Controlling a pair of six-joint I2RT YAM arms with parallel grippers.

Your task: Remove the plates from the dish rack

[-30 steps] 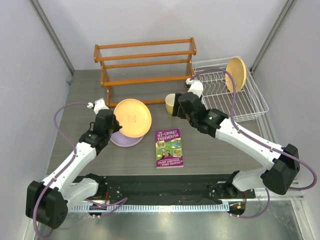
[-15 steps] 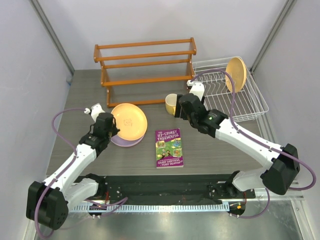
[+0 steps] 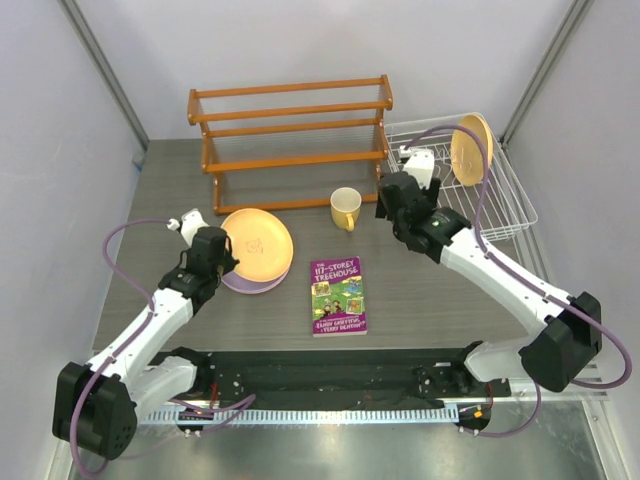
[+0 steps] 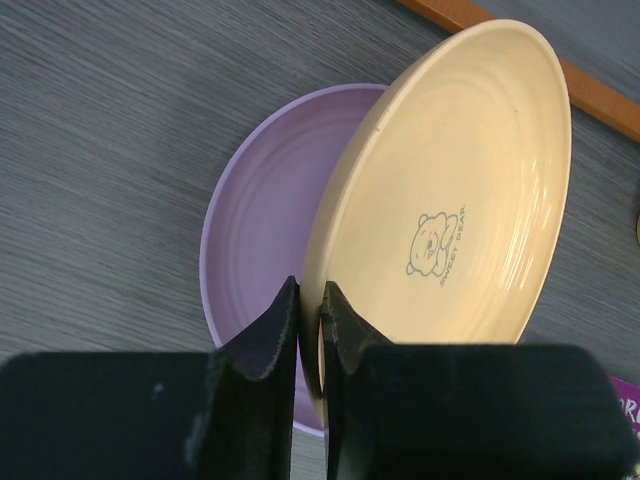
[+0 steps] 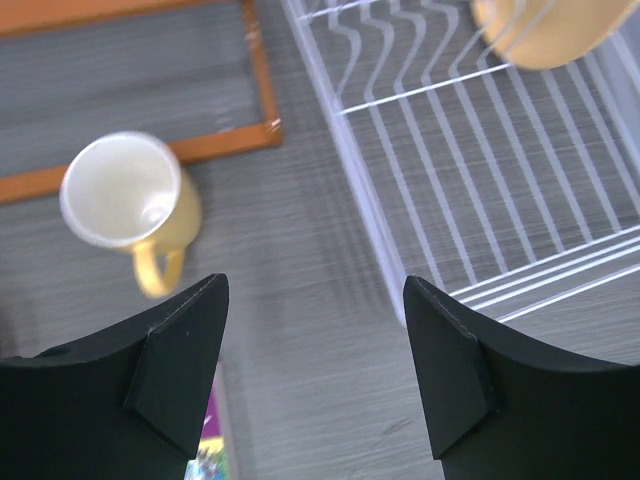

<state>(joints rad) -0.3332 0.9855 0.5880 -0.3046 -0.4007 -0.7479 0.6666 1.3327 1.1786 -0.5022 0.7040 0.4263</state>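
Note:
My right gripper will move outward and toward the right in the top view. The orange-tan plate stands upright in the rack, so my gripper will pinch that plate's upper rim (image 3: 486,128).
My left gripper (image 3: 228,263) is shut on the near rim of a pale peach-yellow plate with a bear print (image 3: 258,241). It holds that plate tilted over a lilac plate (image 3: 238,282) lying flat on the table. In the left wrist view the fingertips (image 4: 283,312) pinch the plate's (image 4: 450,220) edge above the lilac plate (image 4: 260,215). An orange-tan plate (image 3: 469,148) stands upright in the white wire dish rack (image 3: 493,213) at the back right. My right gripper (image 3: 390,198) is open and empty, above bare table between the yellow mug and the rack's left rim (image 5: 372,215). The orange-tan plate (image 5: 545,25) shows at the top right of the right wrist view.
A yellow mug (image 3: 345,207) stands upright left of my right gripper. An orange wooden shelf rack (image 3: 290,135) stands at the back. A purple book (image 3: 337,296) lies in the middle. Grey walls close the table on left and right.
My right gripper has moved right and back, from over the mug towards the dish rack. My left gripper has brought the peach-yellow plate a little lower and leftwards over the lilac plate.

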